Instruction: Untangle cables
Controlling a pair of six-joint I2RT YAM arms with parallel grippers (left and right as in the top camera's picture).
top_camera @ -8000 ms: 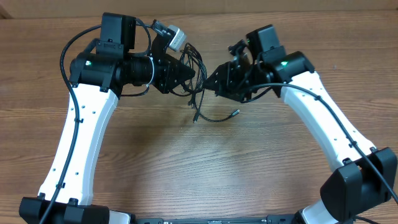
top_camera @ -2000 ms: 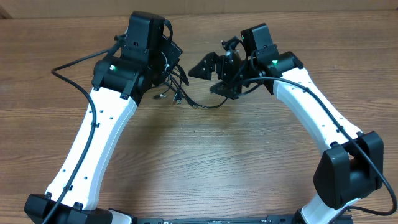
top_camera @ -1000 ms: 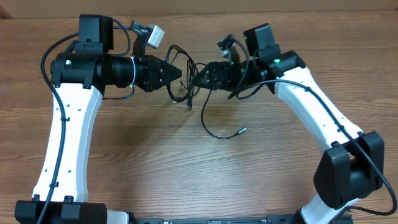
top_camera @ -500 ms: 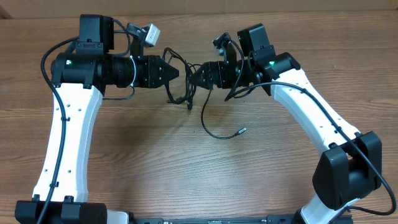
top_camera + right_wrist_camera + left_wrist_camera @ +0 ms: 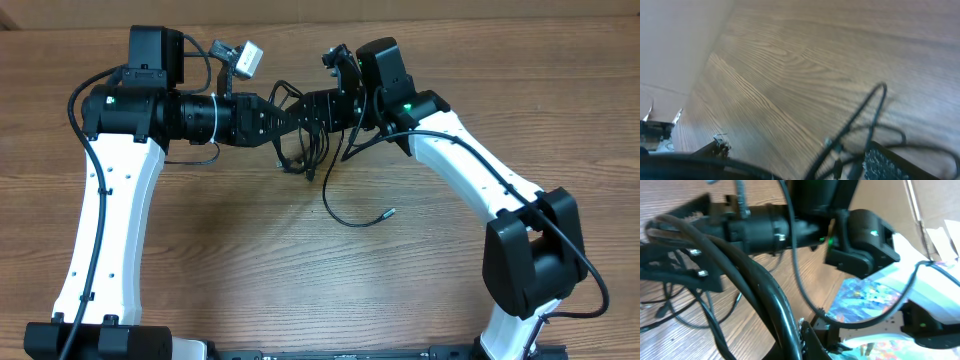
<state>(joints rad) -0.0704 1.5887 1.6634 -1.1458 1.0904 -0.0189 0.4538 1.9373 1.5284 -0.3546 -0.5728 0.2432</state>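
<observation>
My left gripper moves away from the right gripper, turns downward and lowers the cables onto the wooden table [image 5: 268, 178] next. The cables hang bunched beneath the grippers' fingers.
The cables [image 5: 303, 150] are a tangle of thin black cords hanging under the two gripper tips at the back middle of the table. One loose cord curls down to a small plug [image 5: 389, 212]. My left gripper [image 5: 285, 113] points right and is shut on the cables; close up, a cord [image 5: 765, 290] runs along its finger [image 5: 802, 340]. My right gripper [image 5: 305, 103] points left, tip to tip with the left one. Its jaws [image 5: 800, 160] are open, with cable loops [image 5: 860, 120] between the fingers.
The wooden table [image 5: 300, 280] spreads in front of the tangle. A cardboard wall [image 5: 680, 40] stands along the back edge. The left wrist camera [image 5: 245, 55] sticks up above the left gripper. The right arm's black wrist [image 5: 860, 240] fills the left wrist view.
The right gripper has moved left, from a small gap to overlapping the left gripper's tip above the tangle. The left arm and the loose cord have hardly moved.
</observation>
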